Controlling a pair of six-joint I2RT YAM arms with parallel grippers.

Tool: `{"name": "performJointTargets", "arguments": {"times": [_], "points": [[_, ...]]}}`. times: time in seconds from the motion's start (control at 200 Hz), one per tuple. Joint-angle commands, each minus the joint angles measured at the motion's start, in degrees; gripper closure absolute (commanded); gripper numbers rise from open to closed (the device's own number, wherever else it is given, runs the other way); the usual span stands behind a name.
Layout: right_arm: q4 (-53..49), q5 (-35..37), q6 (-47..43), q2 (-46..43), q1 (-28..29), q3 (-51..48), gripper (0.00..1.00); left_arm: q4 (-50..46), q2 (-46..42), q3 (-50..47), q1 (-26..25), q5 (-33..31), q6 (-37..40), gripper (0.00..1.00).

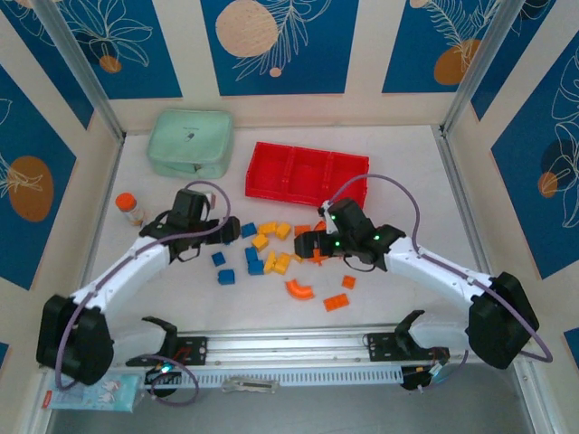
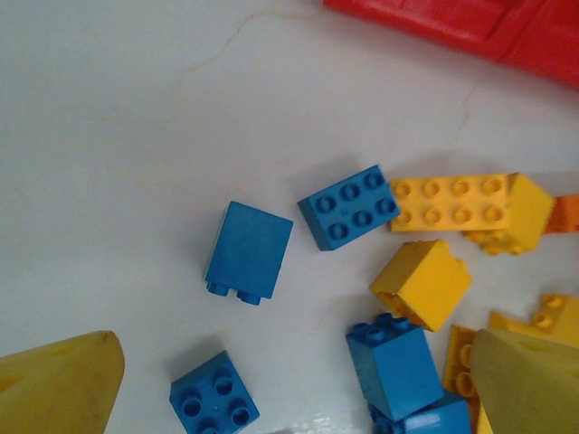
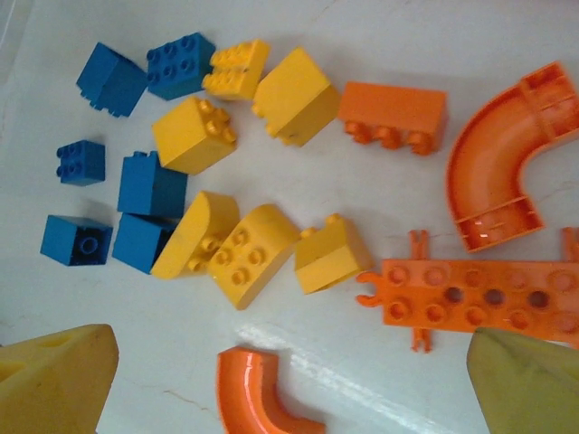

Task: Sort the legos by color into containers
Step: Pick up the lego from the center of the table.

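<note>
The open left gripper lowers next until its fingers straddle the blue brick tipped on its side (image 2: 250, 251). The brick lies below the gripper with bare table around.
The legos (image 1: 271, 258) lie loose on the white table in front of the red tray of containers (image 1: 308, 176), whose compartments look bare. My left gripper (image 1: 231, 228) hovers open over the left of the pile. In the left wrist view, a small blue brick (image 2: 213, 402) and a taller blue one (image 2: 393, 362) lie between its yellow pads (image 2: 63, 384). My right gripper (image 1: 306, 244) is open over the right of the pile. An orange arch (image 3: 262, 398) lies between its pads (image 3: 54, 380), with yellow bricks (image 3: 253, 253) and an orange plate (image 3: 470, 294) just beyond.
A mint-green zip case (image 1: 190, 142) sits at the back left beside the tray. An orange-capped bottle (image 1: 129, 206) stands left of the left arm. Another orange arch (image 1: 299, 289) and orange bricks (image 1: 336, 303) lie toward the front rail (image 1: 289, 348). Panelled walls close in the table.
</note>
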Motion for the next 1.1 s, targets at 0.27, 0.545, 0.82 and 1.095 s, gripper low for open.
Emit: {"name": "performJointTargets", "arguments": {"times": [0.27,0.545,0.82,1.095], "points": [[4.0,2.1,2.2,5.8,5.2,4.3,0.01,-6.6,16.1,8.7,-1.4,-2.7,4.9,0.14],[3.7,2.7,1.6,7.0,5.6,5.3,0.01,-6.8,22.9,12.0,-1.7,-4.8,7.0,0.27],[3.5,3.2,1.7,7.1,5.5,5.3,0.01,-5.9,26.7,13.3,-1.6,-5.4,7.1,0.40],[3.6,3.3,1.3,7.4,5.1,5.8,0.01,-5.4,28.1,13.6,-1.6,-6.3,6.9,0.60]]}}
